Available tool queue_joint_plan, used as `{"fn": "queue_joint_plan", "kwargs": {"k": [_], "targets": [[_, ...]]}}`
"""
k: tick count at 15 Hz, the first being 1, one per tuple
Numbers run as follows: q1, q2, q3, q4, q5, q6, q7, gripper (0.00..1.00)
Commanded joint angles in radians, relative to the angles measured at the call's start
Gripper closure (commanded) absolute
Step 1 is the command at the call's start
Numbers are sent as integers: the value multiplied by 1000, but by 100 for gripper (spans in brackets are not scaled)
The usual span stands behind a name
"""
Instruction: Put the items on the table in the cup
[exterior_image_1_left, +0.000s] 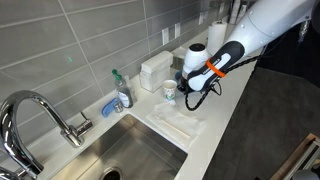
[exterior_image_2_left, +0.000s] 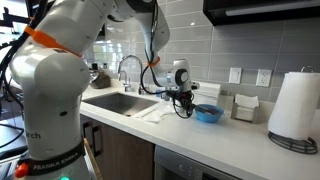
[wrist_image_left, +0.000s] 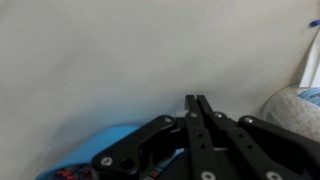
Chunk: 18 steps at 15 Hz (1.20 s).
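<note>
My gripper's closed fingers hang lower than the cup's rim, so it needs to move up and then sideways over the white cup's opening to release.
The small white cup with bluish markings stands on the white countertop near the wall, right of the sink. My gripper hangs just beside the cup, pointing down at the counter; it also shows in an exterior view. In the wrist view the two black fingers are pressed together with nothing visible between them. The blue bowl sits next to the gripper, and its rim shows at the lower left of the wrist view. Loose items on the counter are clearly visible.
A steel sink with a chrome tap lies at one end. A soap bottle and blue sponge stand behind it. A white cloth lies by the sink. A paper towel roll and white box stand further along.
</note>
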<state>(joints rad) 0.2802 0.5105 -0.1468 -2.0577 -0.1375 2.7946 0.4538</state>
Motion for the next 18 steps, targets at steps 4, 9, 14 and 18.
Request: {"fn": "queue_joint_plan", "kwargs": {"k": [4, 9, 14, 18], "targets": [[-51, -215, 72, -81, 30, -194, -94, 99], [-101, -323, 121, -118, 50, -142, -147, 99], [-139, -310, 204, -130, 178, 26, -254, 99], [-158, -263, 275, -129, 273, 119, -347, 99]]}}
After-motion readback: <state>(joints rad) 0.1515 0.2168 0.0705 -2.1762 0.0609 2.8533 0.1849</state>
